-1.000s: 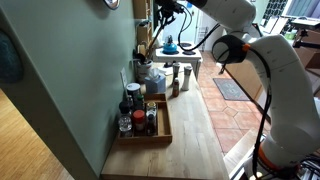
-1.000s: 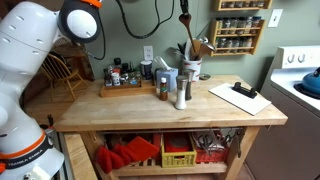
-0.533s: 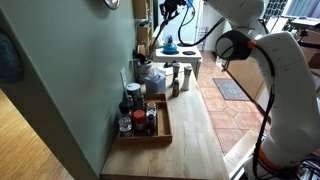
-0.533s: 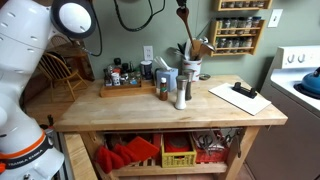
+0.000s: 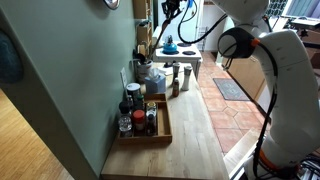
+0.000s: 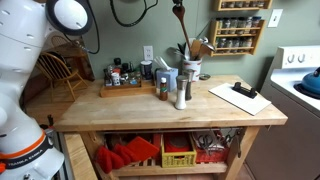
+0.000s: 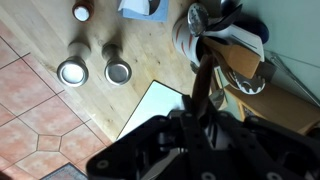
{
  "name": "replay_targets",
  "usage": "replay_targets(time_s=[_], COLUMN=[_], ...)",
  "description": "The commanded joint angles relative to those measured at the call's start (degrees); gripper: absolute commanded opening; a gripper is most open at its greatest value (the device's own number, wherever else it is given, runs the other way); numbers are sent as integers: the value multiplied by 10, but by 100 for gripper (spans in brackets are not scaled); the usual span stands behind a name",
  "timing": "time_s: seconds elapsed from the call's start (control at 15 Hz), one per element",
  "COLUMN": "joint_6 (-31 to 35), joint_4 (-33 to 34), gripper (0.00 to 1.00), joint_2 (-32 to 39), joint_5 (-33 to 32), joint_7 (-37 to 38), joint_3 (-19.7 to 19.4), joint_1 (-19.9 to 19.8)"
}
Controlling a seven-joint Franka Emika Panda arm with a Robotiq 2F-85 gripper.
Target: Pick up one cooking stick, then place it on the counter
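The gripper moves almost straight down to the tabletop between the tissue box and the bottles next, and releases the wooden spoon there because that patch of wood is clear.
My gripper [image 7: 200, 112] is shut on one cooking stick [image 7: 203, 78], a thin brown wooden utensil. It holds the stick upright above the utensil crock [image 7: 192, 32], with the lower end still among the other utensils. In an exterior view the stick [image 6: 182, 25] hangs above the crock [image 6: 190, 70] at the back of the counter [image 6: 120, 110]. My gripper [image 5: 170, 7] is at the top edge in an exterior view, high over the counter [image 5: 192, 135]. The counter also shows in the wrist view [image 7: 120, 35].
Two metal mills [image 6: 180, 92] stand in front of the crock and show in the wrist view [image 7: 72, 72]. A white board [image 6: 240, 96] lies on the counter's end. A wooden tray of bottles [image 6: 125, 90] sits by the wall. A spice rack [image 6: 240, 25] hangs behind.
My gripper has risen a little with the stick in it, drawing the stick further up out of the crock. Nothing else has moved.
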Motion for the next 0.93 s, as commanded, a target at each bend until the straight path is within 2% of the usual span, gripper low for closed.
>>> replay_targets(time_s=[0.0,0.33,0.47,0.73,0.87], joint_6=[-59,-166,-204,-229,-216], joint_4=[-23,-32,-2,7,12], gripper=[3,3,3,3,3], joint_2=[-27,-29,-3,31,52], joint_5=[-17,-29,-18,-12,-7], joint_7=[-2,-7,-17,-47,-80], joint_3=[-2,-8,-1,3,9], joint_1=[-3,-7,-16,-23,-26])
